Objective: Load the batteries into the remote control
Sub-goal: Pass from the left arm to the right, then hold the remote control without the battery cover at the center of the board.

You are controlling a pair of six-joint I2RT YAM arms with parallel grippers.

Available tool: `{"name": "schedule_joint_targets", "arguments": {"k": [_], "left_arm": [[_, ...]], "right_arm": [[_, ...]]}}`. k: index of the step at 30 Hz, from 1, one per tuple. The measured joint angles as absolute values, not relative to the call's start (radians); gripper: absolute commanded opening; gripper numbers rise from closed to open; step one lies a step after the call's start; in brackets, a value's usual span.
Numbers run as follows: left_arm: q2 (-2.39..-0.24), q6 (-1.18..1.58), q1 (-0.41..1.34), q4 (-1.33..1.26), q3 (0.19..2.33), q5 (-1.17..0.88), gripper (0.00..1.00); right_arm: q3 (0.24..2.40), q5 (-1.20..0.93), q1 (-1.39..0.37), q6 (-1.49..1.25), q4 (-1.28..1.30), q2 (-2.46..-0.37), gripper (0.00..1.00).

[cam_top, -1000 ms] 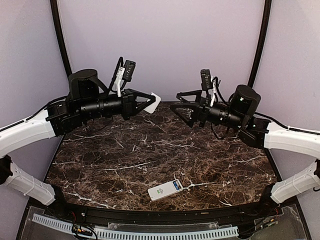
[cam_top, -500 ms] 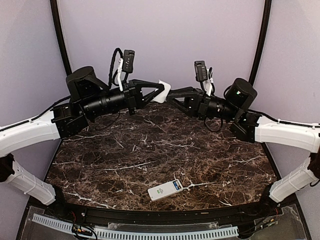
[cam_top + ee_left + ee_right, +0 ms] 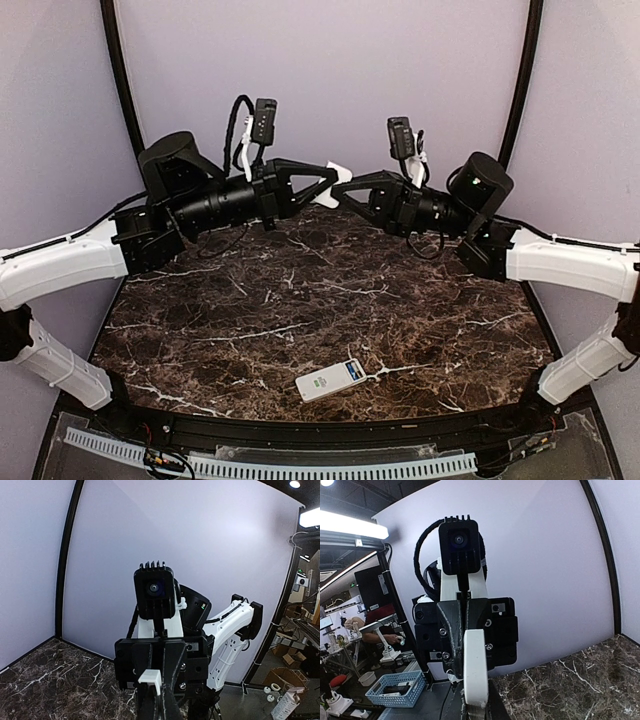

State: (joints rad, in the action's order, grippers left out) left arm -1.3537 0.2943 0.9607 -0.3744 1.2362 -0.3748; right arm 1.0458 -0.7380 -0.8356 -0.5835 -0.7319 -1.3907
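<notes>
My right gripper will next tilt and lower back toward the remote control, over the blue patch point(image 3: 354, 370), to release the cover plate point(image 3: 341, 175), because that end of the remote control is uncovered.
The white remote control point(image 3: 330, 380) lies flat near the table's front edge, with a blue patch at its right end. I cannot tell whether that patch is the batteries. High over the back of the table my two grippers meet tip to tip. My left gripper point(image 3: 326, 186) is shut on a small white cover plate point(image 3: 341, 175). My right gripper point(image 3: 348, 194) is shut on the same plate from the other side. The plate point(image 3: 475, 665) stands edge-on between the right fingers, and a corner of the plate point(image 3: 150, 677) shows in the left wrist view.
The dark marble table point(image 3: 300, 300) spreads under both raised arms. Purple walls and black corner posts point(image 3: 120, 70) close in the back. A perforated white strip point(image 3: 260, 462) runs along the near edge.
Both arms have risen and moved toward each other. The right gripper was open and apart from the plate; it now has closed on the plate that the left gripper holds.
</notes>
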Motion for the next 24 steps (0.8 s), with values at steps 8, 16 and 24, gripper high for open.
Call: {"name": "schedule_joint_targets", "arguments": {"k": [8,16,24], "left_arm": [[-1.351,0.279,0.961,-0.386,1.241,-0.377,0.48],[-1.279,0.147,0.961,-0.289,1.177,-0.257,0.8],[-1.143,0.026,0.962,-0.146,1.014,-0.093,0.8]], "right_arm": [[1.067,-0.767,-0.835,-0.577,-0.714,-1.388,0.0],[1.101,-0.745,-0.809,-0.548,-0.36,-1.314,0.0],[1.139,-0.766,-0.729,-0.529,0.136,-1.303,0.0]]}}
